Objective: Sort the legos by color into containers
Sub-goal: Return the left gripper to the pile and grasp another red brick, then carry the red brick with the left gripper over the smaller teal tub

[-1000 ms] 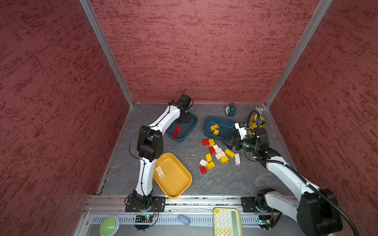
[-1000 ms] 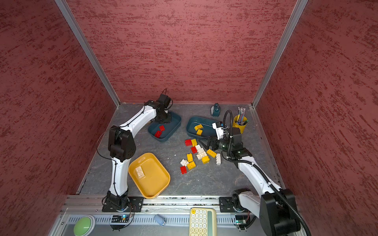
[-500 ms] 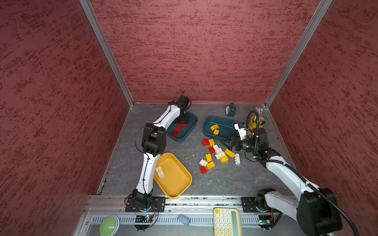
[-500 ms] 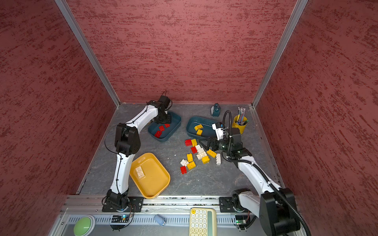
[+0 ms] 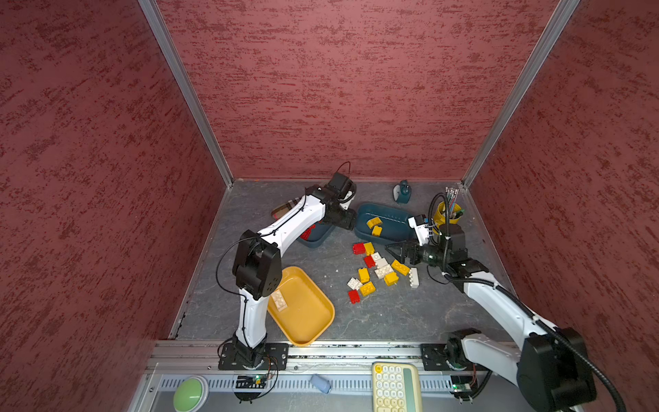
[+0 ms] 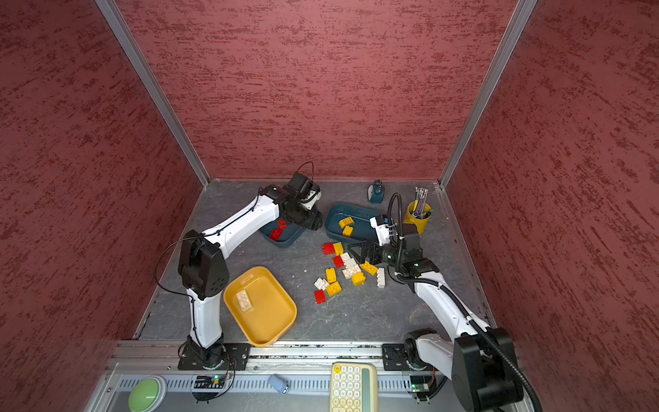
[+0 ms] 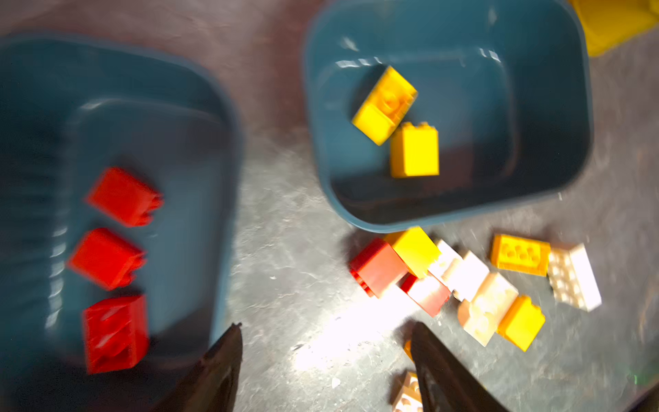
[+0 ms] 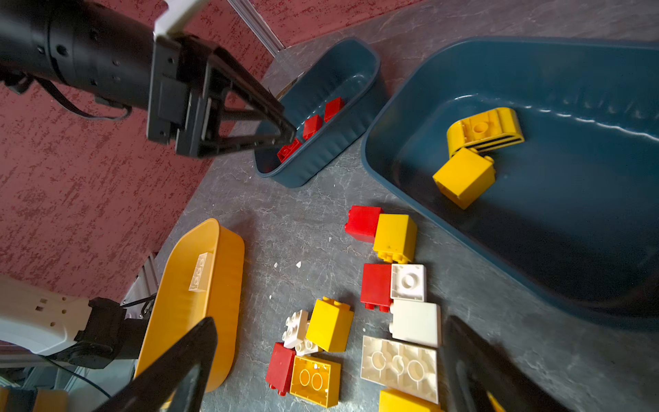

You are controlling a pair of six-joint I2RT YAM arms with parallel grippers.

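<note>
The red brick at the pile's edge (image 5: 358,248) (image 7: 379,267) matches the red-brick tray's bricks, so next I should bring my open left gripper down and across from that tray onto it.
The legos are split up. Three red bricks (image 7: 105,257) lie in a dark teal tray (image 6: 285,239). Two yellow bricks (image 7: 413,149) lie in the other teal tray (image 5: 392,221). One white brick (image 5: 280,299) lies in the mustard tray (image 5: 310,321). A loose pile of red, yellow and white bricks (image 5: 378,271) sits on the floor. My left gripper (image 7: 326,326) is open and empty, near the inner edge of the red-brick tray; it also shows in a top view (image 6: 315,224). My right gripper (image 8: 331,321) stands wide open over the pile, seen too in a top view (image 5: 390,249), holding nothing.
A yellow cup with pens (image 5: 447,214) stands at the back right, close behind my right wrist. A small teal object (image 5: 403,192) sits by the back wall. A keypad (image 5: 396,385) and a green button (image 5: 190,392) lie in front of the rail. Red walls close three sides.
My left gripper has gone from shut to open at the red-brick tray, and its elbow has swung toward the front. The right arm has stayed still.
</note>
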